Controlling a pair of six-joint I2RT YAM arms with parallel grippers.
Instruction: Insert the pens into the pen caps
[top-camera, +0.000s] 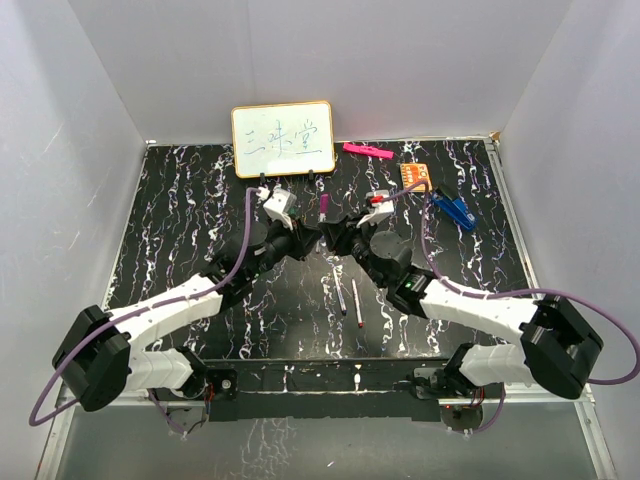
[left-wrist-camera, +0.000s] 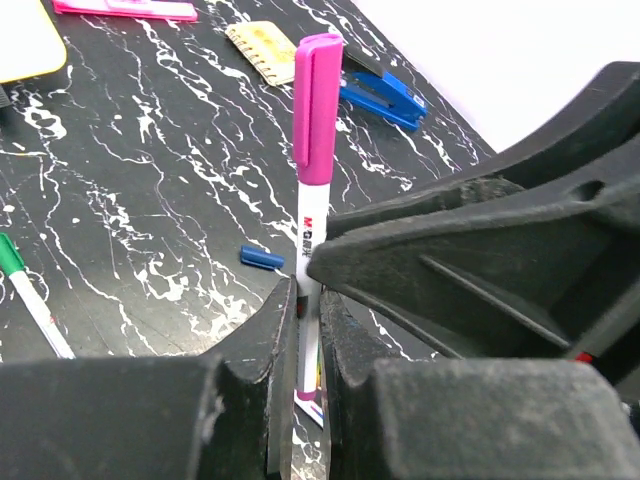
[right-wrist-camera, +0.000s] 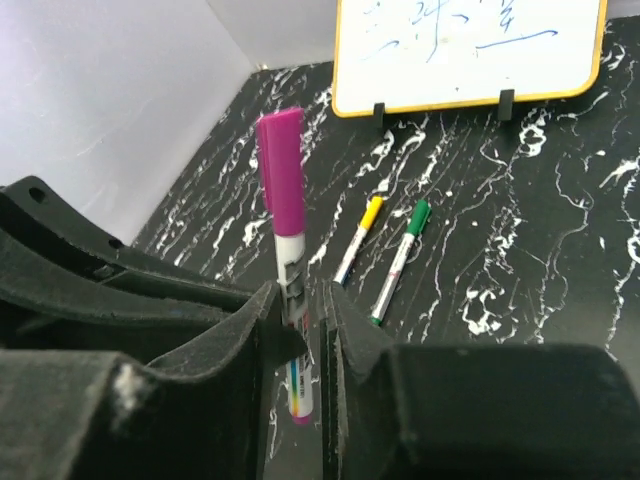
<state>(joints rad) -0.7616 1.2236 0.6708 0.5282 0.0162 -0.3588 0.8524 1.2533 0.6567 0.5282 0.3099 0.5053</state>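
My left gripper tilts and moves down and left in the top view next, beside the green-capped pen (right-wrist-camera: 400, 260), since finished, capped pens lie there.
A white pen with a purple cap (top-camera: 325, 207) stands upright between my two grippers at the table's middle. My left gripper (left-wrist-camera: 308, 330) is shut on its barrel (left-wrist-camera: 309, 250), and the cap (left-wrist-camera: 316, 105) rises above the fingers. My right gripper (right-wrist-camera: 300, 320) flanks the same pen (right-wrist-camera: 283, 170); one finger touches it, with a narrow gap on the other side. A yellow-capped pen (right-wrist-camera: 358, 240) and a green-capped pen (right-wrist-camera: 400, 260) lie on the table. A loose blue cap (left-wrist-camera: 262, 258) lies nearby. Two uncapped pens (top-camera: 348, 298) lie in front of the grippers.
A whiteboard (top-camera: 283, 140) stands at the back. A pink marker (top-camera: 367, 151), a small orange spiral notebook (top-camera: 415, 175) and a blue stapler-like object (top-camera: 458, 210) lie at the back right. White walls enclose the black marbled table (top-camera: 180, 220).
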